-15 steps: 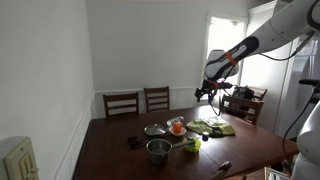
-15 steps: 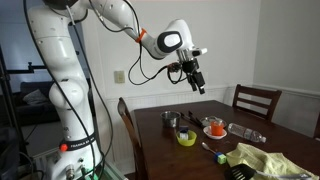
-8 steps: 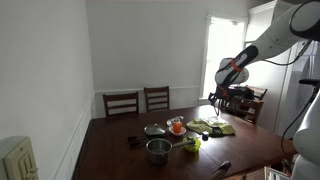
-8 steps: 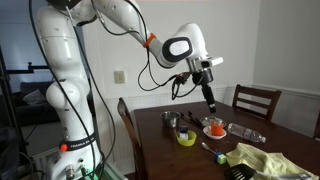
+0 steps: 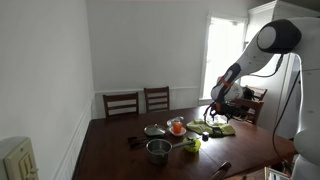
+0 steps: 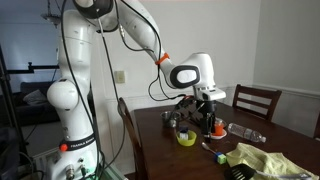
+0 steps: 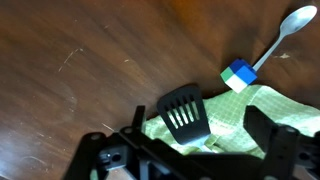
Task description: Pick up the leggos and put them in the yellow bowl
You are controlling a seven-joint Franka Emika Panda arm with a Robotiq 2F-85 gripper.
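Note:
I should lower and turn my open fingers next to straddle the small lego [image 7: 238,75], angled by the spoon.
A small lego [image 7: 238,75], blue with a green and white side, lies on the dark wood table at the edge of the green cloth [image 7: 245,118], beside a metal spoon [image 7: 285,35]. The yellow bowl [image 5: 191,144] stands near the table's middle, in front of the white bowl; it also shows in an exterior view [image 6: 187,138]. My gripper [image 7: 195,150] is open and empty, low over the cloth and a black spatula [image 7: 183,110], with the lego beyond its fingertips. It shows in both exterior views [image 5: 213,113] [image 6: 210,122].
A shiny steel pot [image 5: 158,150] stands near the table's front. A white bowl with an orange thing [image 5: 177,126] stands behind the yellow bowl. Wooden chairs [image 5: 121,103] line the far side of the table. A metal lid [image 5: 153,130] lies near the pot.
The arm has swung down from high above the table to just over the green cloth. The gripper stays open and empty.

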